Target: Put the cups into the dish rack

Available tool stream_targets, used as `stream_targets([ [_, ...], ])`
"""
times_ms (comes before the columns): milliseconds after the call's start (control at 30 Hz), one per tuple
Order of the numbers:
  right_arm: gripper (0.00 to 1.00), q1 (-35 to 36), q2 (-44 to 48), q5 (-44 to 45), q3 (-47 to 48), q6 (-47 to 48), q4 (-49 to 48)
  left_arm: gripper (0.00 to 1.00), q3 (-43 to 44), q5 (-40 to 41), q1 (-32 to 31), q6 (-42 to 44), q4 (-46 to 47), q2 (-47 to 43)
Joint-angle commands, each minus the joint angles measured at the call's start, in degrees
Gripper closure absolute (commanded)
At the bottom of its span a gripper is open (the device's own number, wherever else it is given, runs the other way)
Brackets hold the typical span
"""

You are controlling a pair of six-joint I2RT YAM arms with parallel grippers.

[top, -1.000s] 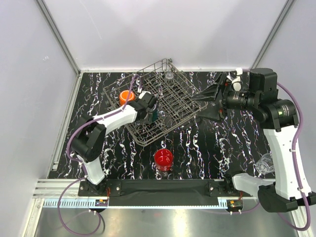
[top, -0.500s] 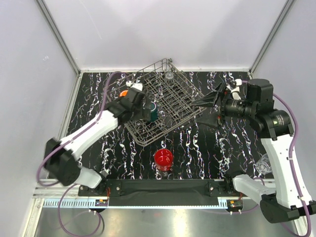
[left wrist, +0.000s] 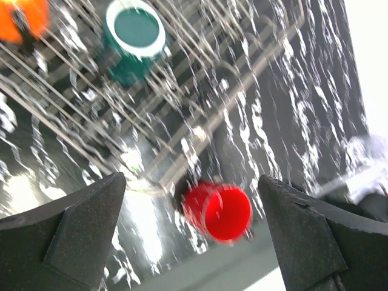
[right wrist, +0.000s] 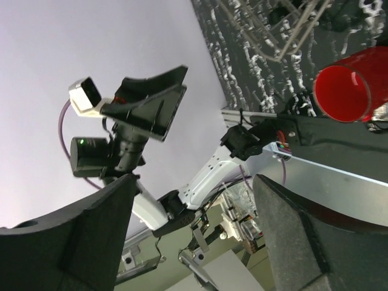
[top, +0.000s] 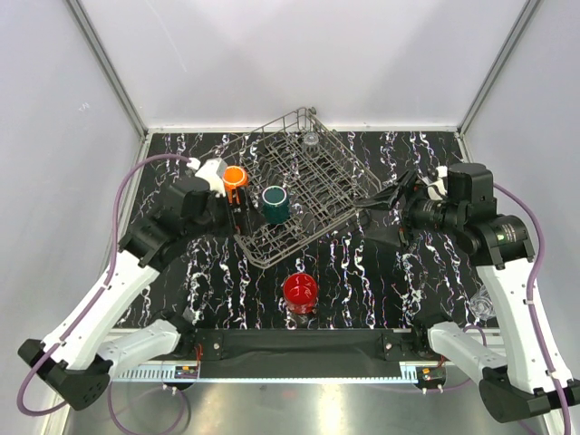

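Note:
My right gripper should next go down, back and to the left in the top view, onto the red cup's rim (top: 285, 287) (right wrist: 315, 91), because the red cup's opening faces up and a finger can go in.
The wire dish rack (top: 313, 172) stands at the middle back. It holds the dark teal cup (top: 275, 204), upside down and base up, the orange cup (top: 235, 177) near its left corner, and a clear cup (top: 311, 140) at its far corner. The red cup (top: 300, 292) stands on the table in front of the rack. My left gripper (top: 238, 214) is open and empty just left of the teal cup. Its wrist view shows the teal cup (left wrist: 134, 36), the orange cup (left wrist: 21, 15) and the red cup (left wrist: 221, 211). My right gripper (top: 381, 210) is open and empty at the rack's right corner.
Another clear cup (top: 485, 304) sits at the right edge, partly behind my right arm. The table (top: 408, 272) is black marble-patterned with white walls on three sides. A black bar (top: 299, 343) runs along the near edge. The right wrist view shows the red cup (right wrist: 344, 88).
My left gripper let go of the teal cup in the rack and drew back left. My right arm lowered and pulled back slightly. The cups have not moved.

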State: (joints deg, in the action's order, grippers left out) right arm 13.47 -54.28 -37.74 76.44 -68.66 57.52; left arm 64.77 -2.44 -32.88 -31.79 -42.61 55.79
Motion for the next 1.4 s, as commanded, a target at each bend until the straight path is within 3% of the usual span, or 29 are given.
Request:
stream_targets([
  [0, 0.18, -0.3, 0.2, 4.6, -0.2, 2.7, 4.0, 0.01, -0.2, -7.2, 0.1, -1.8, -3.8, -2.5],
  [267, 0.22, -0.2, -0.1, 7.6, -5.0, 3.3, 4.5, 0.01, 1.6, -9.2, 0.1, -1.4, -11.3, -8.6],
  [500, 0.25, 1.5, -6.3, 12.5, -6.1, 10.8, 8.2, 0.01, 4.8, -8.3, 0.1, -0.9, -19.4, -15.4],
  [867, 0.27, 26.5, -22.8, 25.9, 2.1, 14.1, 9.0, 0.01, 6.3, -6.7, 0.1, -3.6, -22.9, -20.5],
  [1367, 0.29, 46.4, -48.5, 33.0, 19.4, 18.4, 11.0, 0.01, 7.5, -2.6, 0.1, -6.9, -27.4, -26.0],
])
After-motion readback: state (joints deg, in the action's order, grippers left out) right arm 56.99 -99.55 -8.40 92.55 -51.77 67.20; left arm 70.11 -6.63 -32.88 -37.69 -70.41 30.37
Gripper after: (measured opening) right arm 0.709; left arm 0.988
